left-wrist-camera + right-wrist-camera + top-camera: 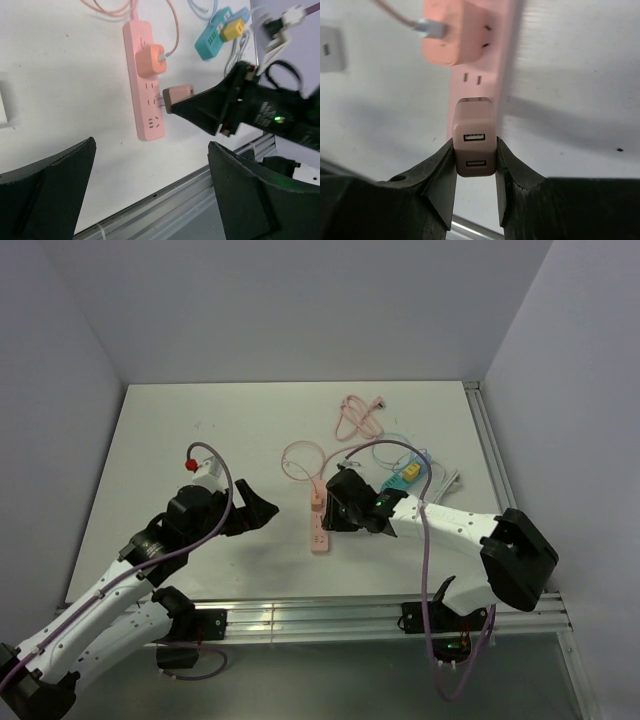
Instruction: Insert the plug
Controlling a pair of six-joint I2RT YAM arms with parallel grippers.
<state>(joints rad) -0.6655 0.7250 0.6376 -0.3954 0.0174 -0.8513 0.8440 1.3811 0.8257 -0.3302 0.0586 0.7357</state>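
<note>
The robot's right gripper needs to move to the empty near-end socket of the pink power strip, which is below it and to its left in the top view, then lower the plug and release it.
A pink power strip [318, 523] lies on the white table; it also shows in the left wrist view [144, 90] and the right wrist view [492, 75]. An orange-pink adapter [150, 60] with a cable sits plugged in near its upper end. My right gripper [475, 152] is shut on a pink USB charger plug [474, 142], also seen from the left wrist [178, 95], with its prongs at a middle socket of the strip. My left gripper [150, 200] is open and empty, to the left of the strip near the table's front edge.
A teal and yellow adapter [404, 477] with pale cables lies right of the strip. A pink coiled cable [358, 418] lies further back. A metal rail [330, 618] runs along the table's front edge. Grey walls enclose the table.
</note>
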